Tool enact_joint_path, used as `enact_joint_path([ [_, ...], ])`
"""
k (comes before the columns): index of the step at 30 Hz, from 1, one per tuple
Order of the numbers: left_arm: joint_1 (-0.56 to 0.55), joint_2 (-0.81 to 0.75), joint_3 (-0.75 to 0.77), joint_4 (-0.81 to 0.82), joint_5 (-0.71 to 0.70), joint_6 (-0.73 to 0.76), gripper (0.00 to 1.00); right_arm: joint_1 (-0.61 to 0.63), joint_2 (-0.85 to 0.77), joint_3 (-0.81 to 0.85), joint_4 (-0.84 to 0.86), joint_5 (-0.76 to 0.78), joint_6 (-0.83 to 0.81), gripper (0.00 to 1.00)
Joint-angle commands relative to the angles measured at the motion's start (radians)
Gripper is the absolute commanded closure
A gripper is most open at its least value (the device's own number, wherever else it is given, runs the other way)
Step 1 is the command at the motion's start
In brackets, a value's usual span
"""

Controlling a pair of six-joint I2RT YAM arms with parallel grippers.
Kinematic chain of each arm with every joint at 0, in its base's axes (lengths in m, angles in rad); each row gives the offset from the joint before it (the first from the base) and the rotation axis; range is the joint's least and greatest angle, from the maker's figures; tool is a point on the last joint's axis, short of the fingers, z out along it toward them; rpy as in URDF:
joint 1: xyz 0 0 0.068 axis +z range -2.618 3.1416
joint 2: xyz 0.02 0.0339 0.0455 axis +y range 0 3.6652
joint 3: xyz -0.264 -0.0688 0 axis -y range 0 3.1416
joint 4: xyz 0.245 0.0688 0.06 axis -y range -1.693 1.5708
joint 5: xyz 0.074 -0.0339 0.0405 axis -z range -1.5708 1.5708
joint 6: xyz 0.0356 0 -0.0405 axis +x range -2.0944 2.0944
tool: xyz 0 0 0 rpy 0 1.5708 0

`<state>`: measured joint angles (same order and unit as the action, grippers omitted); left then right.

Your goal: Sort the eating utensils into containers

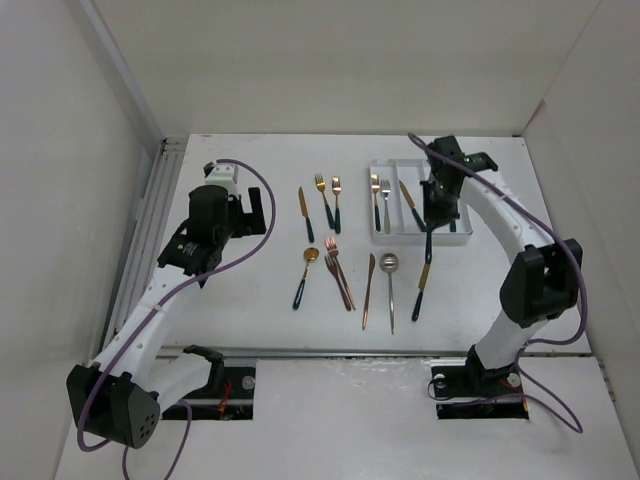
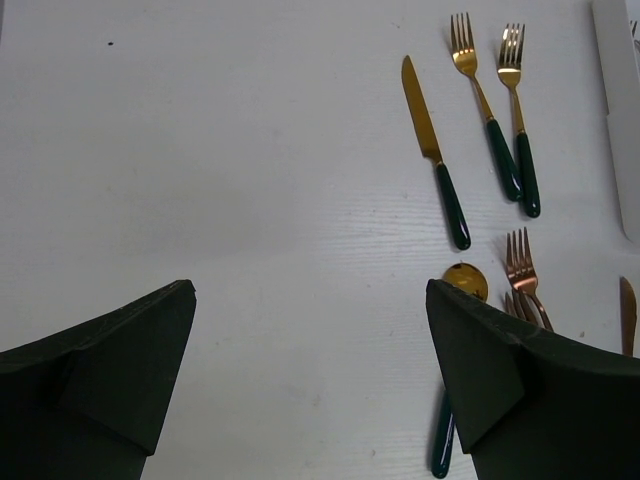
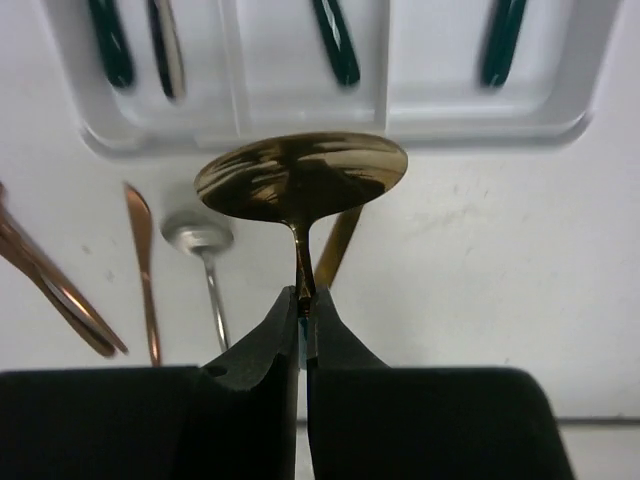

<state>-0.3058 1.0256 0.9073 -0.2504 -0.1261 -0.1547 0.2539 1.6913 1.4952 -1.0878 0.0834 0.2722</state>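
Observation:
The right gripper moves outward next, goes down and releases the spoon beside the other dark handle. The tray's section farthest from the forks shows its bare bottom there.
My right gripper [image 3: 305, 300] is shut on the neck of a gold spoon [image 3: 300, 178] and holds it just in front of the white three-compartment tray [image 3: 330, 125]. In the top view that gripper [image 1: 430, 205] hovers over the tray's [image 1: 420, 240] right part, and the spoon's dark handle [image 1: 428, 245] hangs down. The tray holds two forks [image 1: 380, 198], a knife [image 1: 410, 200] and one more dark-handled piece. My left gripper [image 2: 308, 300] is open and empty above bare table, left of a gold knife [image 2: 430, 130] and two gold forks [image 2: 500, 110].
Loose utensils lie mid-table: a gold spoon [image 1: 305, 275], copper forks [image 1: 338, 270], a copper knife [image 1: 369, 290], a silver spoon [image 1: 390, 290] and a gold knife [image 1: 422, 290]. White walls enclose the table on three sides.

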Motion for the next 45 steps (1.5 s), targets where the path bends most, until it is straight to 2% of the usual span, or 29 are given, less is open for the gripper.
enact_joint_path([
  [1,0.005,0.013,0.008,0.036,-0.010,0.007,0.00,-0.036,0.056,0.184,-0.017,0.093,-0.056,1.00],
  [2,0.005,0.013,0.008,0.027,-0.010,0.007,0.00,-0.045,0.094,0.304,-0.026,0.116,-0.070,1.00],
  [4,0.016,0.024,0.018,0.026,-0.029,0.007,0.00,-0.067,0.217,0.419,-0.050,0.166,-0.112,1.00],
  [5,0.016,0.024,0.028,0.016,-0.039,0.007,0.00,-0.088,0.261,0.530,-0.063,0.212,-0.126,1.00],
  [10,0.053,0.057,0.060,0.005,-0.060,0.007,0.00,-0.153,0.500,0.735,-0.083,0.262,-0.126,1.00],
  [12,0.063,0.089,0.073,-0.006,-0.060,0.017,0.00,-0.153,0.540,0.761,-0.083,0.323,-0.137,1.00],
  [17,0.063,0.146,0.105,-0.006,-0.060,0.017,0.00,-0.153,0.616,0.714,-0.051,0.311,-0.148,1.00],
  [23,0.063,0.195,0.134,0.023,-0.078,0.035,0.00,-0.153,0.616,0.628,0.000,0.277,-0.157,1.00],
  [24,0.063,0.195,0.134,0.023,-0.078,0.035,0.00,-0.153,0.625,0.628,0.000,0.268,-0.157,0.96],
  [25,0.063,0.195,0.134,0.023,-0.078,0.035,0.00,-0.153,0.625,0.616,0.000,0.257,-0.157,0.83],
  [28,0.063,0.195,0.134,0.033,-0.078,0.044,0.00,-0.153,0.613,0.591,0.000,0.257,-0.137,0.61],
  [30,0.063,0.195,0.125,0.033,-0.078,0.044,0.00,-0.153,0.585,0.591,0.000,0.266,-0.128,0.56],
  [33,0.063,0.177,0.114,0.033,-0.069,0.044,0.00,-0.153,0.529,0.600,0.000,0.277,-0.117,0.55],
  [36,0.063,0.156,0.094,0.042,-0.049,0.044,0.00,-0.153,0.441,0.609,-0.015,0.254,-0.018,0.55],
  [38,0.063,0.142,0.085,0.051,-0.049,0.035,0.00,-0.153,0.308,0.498,0.011,0.204,0.080,0.55],
  [39,0.063,0.117,0.073,0.051,-0.040,0.035,0.00,-0.153,0.253,0.425,0.038,0.181,0.116,0.49],
  [40,0.063,0.108,0.073,0.051,-0.040,0.035,0.00,-0.140,0.196,0.255,0.067,0.152,0.152,0.44],
  [42,0.063,0.084,0.061,0.060,-0.040,0.026,0.00,-0.114,0.039,0.083,0.152,0.121,0.243,0.37],
  [45,0.063,0.070,0.025,0.069,-0.030,0.026,0.00,-0.064,-0.101,-0.194,0.225,0.050,0.346,0.37],
])
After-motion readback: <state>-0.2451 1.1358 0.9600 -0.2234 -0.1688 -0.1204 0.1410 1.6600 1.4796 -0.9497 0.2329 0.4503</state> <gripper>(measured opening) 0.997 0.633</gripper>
